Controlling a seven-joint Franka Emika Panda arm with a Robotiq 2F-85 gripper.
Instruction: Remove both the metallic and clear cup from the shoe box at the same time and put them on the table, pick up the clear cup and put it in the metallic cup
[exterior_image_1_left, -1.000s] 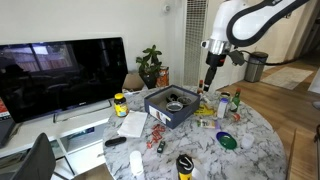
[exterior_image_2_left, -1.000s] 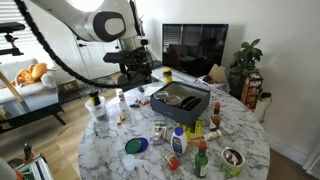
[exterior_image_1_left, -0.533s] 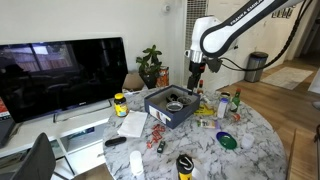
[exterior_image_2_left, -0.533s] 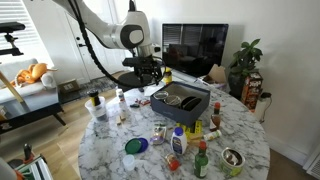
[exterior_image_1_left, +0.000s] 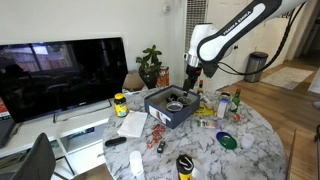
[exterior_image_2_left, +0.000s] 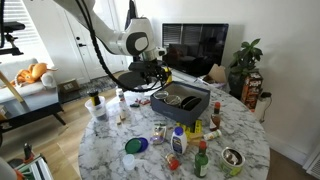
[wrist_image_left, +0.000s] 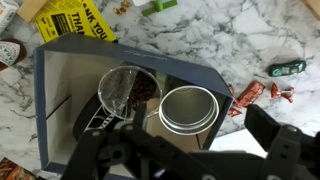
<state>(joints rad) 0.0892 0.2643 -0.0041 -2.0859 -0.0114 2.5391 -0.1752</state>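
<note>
My gripper lowers toward the left in the wrist view onto the adjoining rims of both cups next, since they stand close together below it inside the box (exterior_image_2_left: 180, 99).
The shoe box (wrist_image_left: 60, 80) is dark navy and low-walled, and also shows in both exterior views (exterior_image_1_left: 168, 112) (exterior_image_2_left: 185, 108) on the marble table (exterior_image_1_left: 200, 150) (exterior_image_2_left: 240, 135). In the wrist view, the clear cup (wrist_image_left: 125, 90) and the metallic cup (wrist_image_left: 188, 108) stand upright side by side inside the box, close together. In an exterior view they show only faintly inside the box (exterior_image_2_left: 180, 99). My gripper (wrist_image_left: 190, 150) is open and empty, hovering above the box, its fingers spread wide to either side of the metallic cup. It also shows above the box's edge in both exterior views (exterior_image_1_left: 192, 80) (exterior_image_2_left: 150, 76).
Clutter surrounds the box: a yellow package (wrist_image_left: 75, 15), red wrappers (wrist_image_left: 250, 93), a yellow can with a black top (exterior_image_1_left: 184, 165), a green bowl (exterior_image_1_left: 227, 141), a white bottle (exterior_image_2_left: 178, 140), and several small bottles (exterior_image_2_left: 205, 160). A TV (exterior_image_1_left: 60, 75) stands behind.
The arm has swung in from the table's side towards the shoe box and lowered a little, and now hangs over the box. The cups have not moved.
</note>
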